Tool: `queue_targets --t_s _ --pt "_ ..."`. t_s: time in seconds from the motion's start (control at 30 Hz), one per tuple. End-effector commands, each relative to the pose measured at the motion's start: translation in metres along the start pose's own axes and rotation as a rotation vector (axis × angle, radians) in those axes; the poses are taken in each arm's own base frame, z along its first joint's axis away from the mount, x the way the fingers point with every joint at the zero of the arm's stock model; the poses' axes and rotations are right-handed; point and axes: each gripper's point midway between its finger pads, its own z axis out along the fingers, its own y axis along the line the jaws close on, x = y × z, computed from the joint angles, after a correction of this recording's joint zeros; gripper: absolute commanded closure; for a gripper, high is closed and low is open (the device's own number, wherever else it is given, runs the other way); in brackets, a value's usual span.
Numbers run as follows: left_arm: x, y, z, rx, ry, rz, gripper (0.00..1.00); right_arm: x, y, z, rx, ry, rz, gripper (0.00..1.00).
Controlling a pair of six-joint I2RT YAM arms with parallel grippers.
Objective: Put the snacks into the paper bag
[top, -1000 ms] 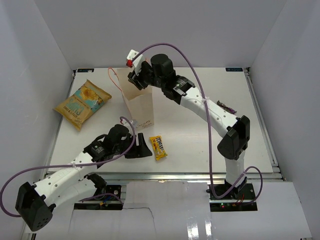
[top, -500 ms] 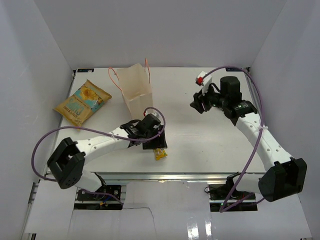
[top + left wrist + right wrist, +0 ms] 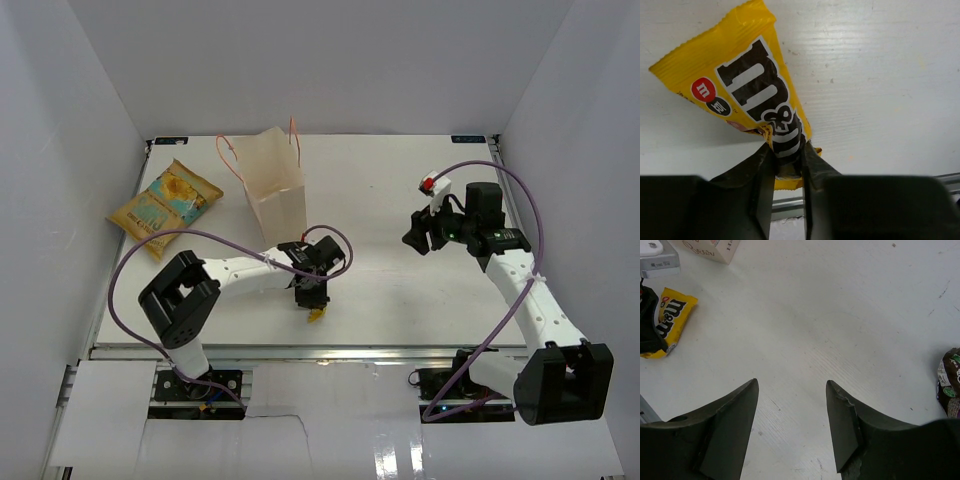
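The yellow candy pack (image 3: pixel 747 92) should go up and then outward over the paper bag's opening in the left gripper before the gripper opens.
The cream paper bag (image 3: pixel 273 186) stands upright and open at the back left, its lower corner showing in the right wrist view (image 3: pixel 710 249). My left gripper (image 3: pixel 312 296) is down near the table's front edge, shut on the lower end of the yellow candy pack (image 3: pixel 747 92), pinched between the fingers (image 3: pixel 787 150). The pack also shows in the top view (image 3: pixel 318 314) and the right wrist view (image 3: pixel 669 319). My right gripper (image 3: pixel 420 236) hangs open and empty (image 3: pixel 791 382) over bare table at the right. An orange-yellow chip bag (image 3: pixel 165 205) lies left of the paper bag.
A dark brown wrapper with green marks (image 3: pixel 951 382) lies at the right edge of the right wrist view. The table's front rail (image 3: pixel 320 350) runs close below the left gripper. White walls enclose the table on three sides.
My left gripper moved right onto the yellow candy pack and shut on it. My right arm drew away from the paper bag's mouth to the right side.
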Motion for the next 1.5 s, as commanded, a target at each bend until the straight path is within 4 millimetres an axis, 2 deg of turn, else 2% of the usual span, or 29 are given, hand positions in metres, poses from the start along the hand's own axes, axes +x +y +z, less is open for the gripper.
queue_targets --t_s 0.0,0.1,0.17,0.2,0.23,0.27,0.3,0.37,0.4,0.47,0.5,0.53,0.57,0.6,0.63,0.67,0.7,0.83,0.97,1.03,1.07,1.1,1.17,1.2,1.3,1.37,1.4,1.43,1.47 --pt "0.001 0.001 -0.013 -0.043 -0.038 0.062 0.72 -0.007 0.002 -0.003 -0.020 -0.039 0.012 0.37" --pt "-0.006 -0.020 -0.039 0.017 -0.116 0.149 0.78 -0.008 0.001 -0.004 -0.019 -0.039 0.007 0.37" --pt "-0.015 -0.036 -0.075 0.103 -0.201 0.200 0.79 -0.011 -0.001 -0.005 -0.015 -0.042 0.003 0.37" --pt "-0.021 -0.039 -0.089 0.125 -0.243 0.208 0.80 -0.012 -0.001 -0.006 -0.016 -0.045 -0.002 0.37" --pt "-0.030 -0.041 -0.116 0.175 -0.306 0.201 0.81 -0.013 -0.003 -0.006 -0.015 -0.046 -0.003 0.37" --pt "-0.041 -0.045 -0.138 0.202 -0.358 0.188 0.82 -0.015 -0.004 -0.006 -0.012 -0.049 -0.007 0.37" --pt "-0.047 -0.040 -0.154 0.197 -0.390 0.181 0.82 -0.016 -0.006 -0.007 -0.008 -0.050 -0.011 0.37" --pt "-0.075 -0.031 -0.193 0.184 -0.499 0.147 0.82 -0.016 -0.010 -0.006 -0.005 -0.049 -0.011 0.37" --pt "-0.092 -0.033 -0.226 0.197 -0.557 0.131 0.82 -0.018 -0.012 -0.007 0.000 -0.052 -0.012 0.37" --pt "-0.131 -0.015 -0.248 0.118 -0.640 0.120 0.82 -0.018 -0.016 -0.005 0.003 -0.049 -0.007 0.37" --pt "-0.151 -0.013 -0.274 0.134 -0.689 0.101 0.82 -0.021 -0.018 -0.006 0.006 -0.055 -0.009 0.37" --pt "-0.167 -0.005 -0.281 0.123 -0.708 0.087 0.82 -0.022 -0.019 -0.006 0.006 -0.056 -0.008 0.37" --pt "-0.192 0.015 -0.279 0.082 -0.709 0.045 0.82 -0.023 -0.020 -0.006 0.005 -0.057 -0.007 0.37" --pt "-0.205 0.024 -0.281 0.056 -0.719 0.062 0.81 -0.023 -0.020 -0.006 0.005 -0.057 -0.006 0.37" --pt "-0.221 0.030 -0.296 0.059 -0.755 0.047 0.81 -0.025 -0.022 -0.007 0.009 -0.061 -0.009 0.37" --pt "-0.238 0.047 -0.298 0.025 -0.764 0.017 0.81 -0.025 -0.023 -0.007 0.010 -0.060 -0.010 0.37" --pt "-0.252 0.049 -0.297 -0.002 -0.767 0.031 0.80 -0.026 -0.025 -0.008 0.017 -0.062 -0.015 0.37" --pt "-0.292 0.077 -0.286 -0.064 -0.772 -0.018 0.79 -0.025 -0.029 -0.009 0.030 -0.059 -0.010 0.37" --pt "-0.318 0.079 -0.269 -0.046 -0.767 -0.036 0.77 -0.019 -0.036 -0.008 0.054 -0.040 0.004 0.37" --pt "-0.326 0.079 -0.255 -0.053 -0.746 -0.045 0.70 -0.015 -0.042 -0.007 0.080 -0.022 0.013 0.37" --pt "-0.330 0.079 -0.256 -0.047 -0.750 -0.059 0.66 -0.011 -0.047 -0.005 0.094 -0.006 0.027 0.36" --pt "-0.332 0.077 -0.255 -0.040 -0.751 -0.061 0.53 -0.007 -0.056 -0.005 0.137 0.016 0.044 0.35" --pt "-0.335 0.075 -0.254 -0.032 -0.751 -0.067 0.38 0.002 -0.072 0.000 0.197 0.061 0.078 0.29" --pt "-0.337 0.071 -0.261 -0.011 -0.765 -0.065 0.29 0.007 -0.084 -0.002 0.252 0.091 0.081 0.27" --pt "-0.337 0.066 -0.278 0.023 -0.797 -0.063 0.22 0.019 -0.108 0.001 0.302 0.162 0.045 0.20" --pt "-0.332 0.061 -0.295 0.063 -0.819 -0.053 0.19 0.032 -0.120 0.008 0.284 0.232 -0.047 0.17" --pt "-0.330 0.060 -0.301 0.077 -0.827 -0.050 0.18 0.030 -0.126 0.008 0.284 0.248 -0.092 0.17" --pt "-0.326 0.057 -0.306 0.097 -0.832 -0.036 0.17 0.040 -0.132 0.014 0.246 0.298 -0.188 0.17" --pt "-0.320 0.052 -0.326 0.143 -0.863 -0.018 0.17 0.048 -0.146 0.007 0.268 0.330 -0.204 0.17"
